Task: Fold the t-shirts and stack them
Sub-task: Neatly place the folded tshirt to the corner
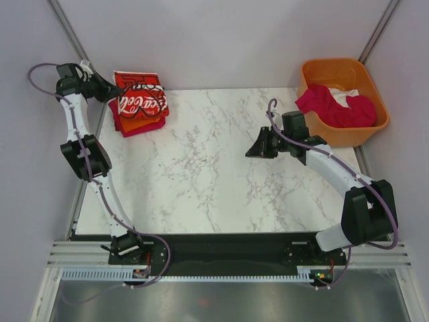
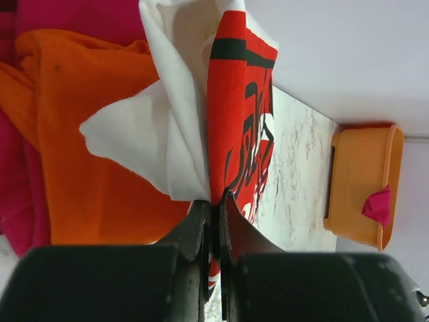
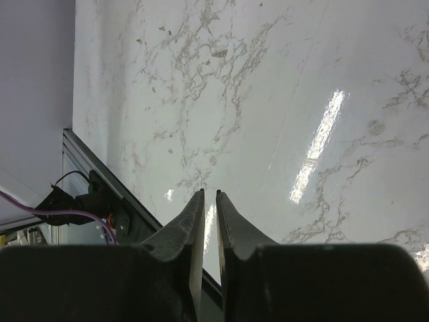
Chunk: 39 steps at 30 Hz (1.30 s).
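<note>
My left gripper holds the logo tee's pinched edge and will next pull it slightly toward the side over the orange tee [image 1: 136,125], which is still partly uncovered.
A folded white t-shirt with a red logo panel [image 1: 141,99] lies on top of an orange tee [image 1: 142,124] and a magenta-red tee [image 1: 119,121] at the table's far left corner. My left gripper [image 1: 109,90] is shut on the logo tee's left edge. In the left wrist view the gripper [image 2: 214,198] pinches white and red cloth [image 2: 231,121] above the orange tee [image 2: 80,168]. My right gripper [image 1: 255,150] is slightly open and empty over the table's middle right, and it hangs over bare marble in the right wrist view [image 3: 209,194]. Another magenta-red tee [image 1: 332,106] and a white one [image 1: 343,94] lie in the tub.
The rigid orange plastic tub [image 1: 372,80] stands at the far right corner and also shows in the left wrist view [image 2: 358,181]. The marble tabletop [image 1: 201,174] has grey walls on three sides. The table's near edge and a cable [image 3: 74,201] show in the right wrist view.
</note>
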Available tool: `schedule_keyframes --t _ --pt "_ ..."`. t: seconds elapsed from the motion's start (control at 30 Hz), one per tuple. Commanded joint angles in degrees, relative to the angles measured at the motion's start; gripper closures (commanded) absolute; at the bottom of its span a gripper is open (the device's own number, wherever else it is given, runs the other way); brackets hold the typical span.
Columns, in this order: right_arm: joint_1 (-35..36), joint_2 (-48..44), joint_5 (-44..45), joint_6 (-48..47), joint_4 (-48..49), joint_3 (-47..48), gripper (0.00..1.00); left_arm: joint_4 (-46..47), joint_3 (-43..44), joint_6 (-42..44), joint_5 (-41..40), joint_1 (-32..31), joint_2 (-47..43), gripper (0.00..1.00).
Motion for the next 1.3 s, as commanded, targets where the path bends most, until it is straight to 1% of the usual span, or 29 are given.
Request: schedule_keyframes --t 0.0,0.27,0.37,0.5,0.63,0.7,0.8,0.9,0.93,0.97,1.03,1.13,1.2,1.27 --pt "0.39 0.74 -0.99 0.03 1.94 -0.27 0.8 3.34 0.06 -1.91 -0.9 2.43 -5.34 0.98" --pt "0.65 1.44 -1.07 0.03 1.94 0.26 0.8 3.43 -1.6 -1.56 -3.62 3.84 -4.2 0.98" --pt "0.65 1.36 -0.99 0.12 1.85 0.26 0.8 3.34 -2.75 -2.52 -5.2 5.33 -4.2 0.98" --pt "0.74 1.79 -0.81 0.03 1.94 0.26 0.8 3.34 -1.17 -2.97 -5.12 7.18 -4.63 0.98" --pt "0.74 2.5 -0.99 -0.06 1.94 0.61 0.81 3.52 -0.91 -3.14 -4.77 7.36 -3.94 0.98" --pt "0.65 2.67 -1.07 -0.06 1.94 0.7 0.81 3.78 -1.17 -3.23 -4.16 7.36 -2.62 0.93" --pt "0.74 2.67 -0.99 -0.15 1.94 0.44 0.81 3.69 -2.31 -2.44 -5.47 7.36 -0.16 0.92" --pt "0.74 2.33 -0.9 -0.23 1.94 0.08 0.81 3.69 -2.92 -2.0 -6.96 7.53 2.13 0.78" --pt "0.74 2.32 -0.72 -0.15 1.94 -0.09 0.81 3.69 -2.75 -2.0 -6.44 7.45 2.74 0.6" --pt "0.74 2.24 -0.72 -0.23 1.94 -0.09 0.81 3.69 -2.75 -2.0 -6.35 7.45 3.7 0.45" --pt "0.74 2.41 -0.81 -0.23 1.94 0.17 0.8 3.69 -2.93 -1.74 -6.44 7.53 4.59 0.2" --pt "0.74 2.32 -1.07 -0.15 1.94 0.26 0.81 3.61 -3.81 -1.91 -6.09 7.45 4.77 0.06" --pt "0.74 2.24 -0.99 -0.15 1.94 0.26 0.81 3.69 -5.03 -2.09 -6.52 7.36 2.76 0.05" --pt "0.74 2.24 -0.99 -0.15 1.94 0.08 0.81 3.69 -6.0 -2.09 -8.8 7.45 0.47 0.04"
